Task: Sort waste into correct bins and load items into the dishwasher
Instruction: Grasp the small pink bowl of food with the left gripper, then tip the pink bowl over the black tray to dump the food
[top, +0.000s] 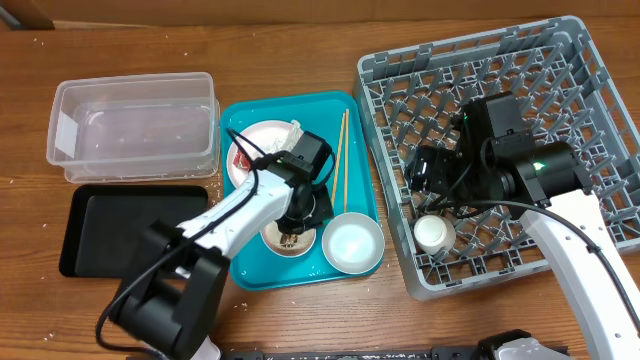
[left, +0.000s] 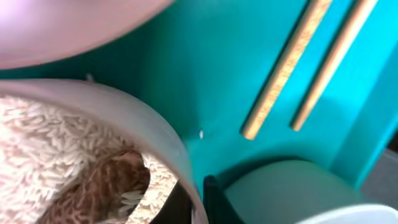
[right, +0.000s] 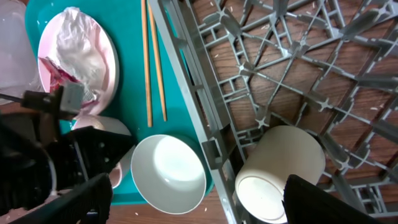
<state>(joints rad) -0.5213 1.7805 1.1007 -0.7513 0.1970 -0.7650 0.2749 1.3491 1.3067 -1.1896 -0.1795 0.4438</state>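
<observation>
The small bowl is full of rice and scraps, so my left gripper will next lift it, tip it over the shallow black tray, return to the teal tray and release it.
My left gripper is shut on the rim of the small bowl holding white rice grains and brownish food scraps, on the teal serving tray. One finger is inside the rim, one outside. An empty white bowl sits beside it. The plate carries the red wrapper and crumpled clear plastic wrap. Chopsticks lie on the tray. My right gripper is open and empty above the white cup, which lies in the grey dish rack.
The clear plastic tub stands at the back left, with the shallow black tray in front of it. Both are left of the teal tray. The dish rack fills the right side.
</observation>
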